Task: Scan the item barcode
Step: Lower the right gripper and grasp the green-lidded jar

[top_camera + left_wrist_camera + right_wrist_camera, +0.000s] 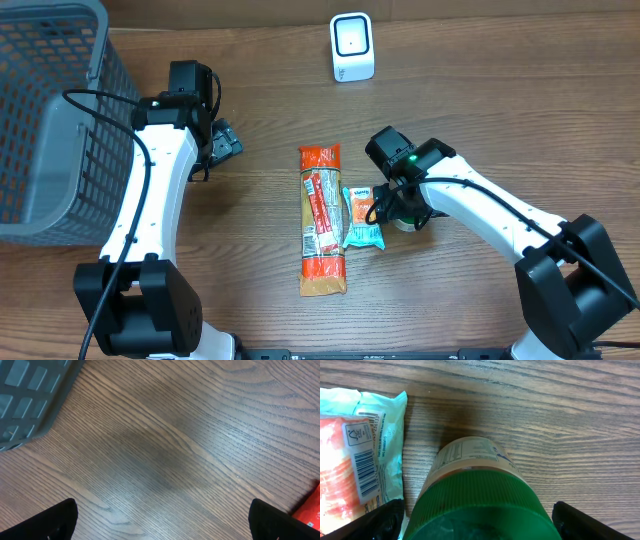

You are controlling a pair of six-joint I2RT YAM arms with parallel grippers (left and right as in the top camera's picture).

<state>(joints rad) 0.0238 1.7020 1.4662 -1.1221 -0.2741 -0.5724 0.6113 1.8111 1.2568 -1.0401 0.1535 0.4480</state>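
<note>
My right gripper's fingers are open. They will go down past the sides of the jar's green ribbed lid (405, 225) (481, 507) and close.
A jar with a green ribbed lid (475, 505) and a pale label stands on the table, and my right gripper (479, 520) hangs over it. Its jaws stand open on either side of the lid, with a small gap on each side. From overhead the jar (408, 218) is mostly hidden under the right gripper (395, 205). A teal snack pack (365, 445) with a printed barcode lies just left of the jar. The white scanner (352, 47) stands at the far edge. My left gripper (222, 143) is open over bare wood (162, 520) and holds nothing.
A long orange-and-red package (321, 220) lies left of the teal snack pack (363, 218); its red corner (310, 510) shows in the left wrist view. A grey mesh basket (50, 110) fills the far left, close beside the left arm.
</note>
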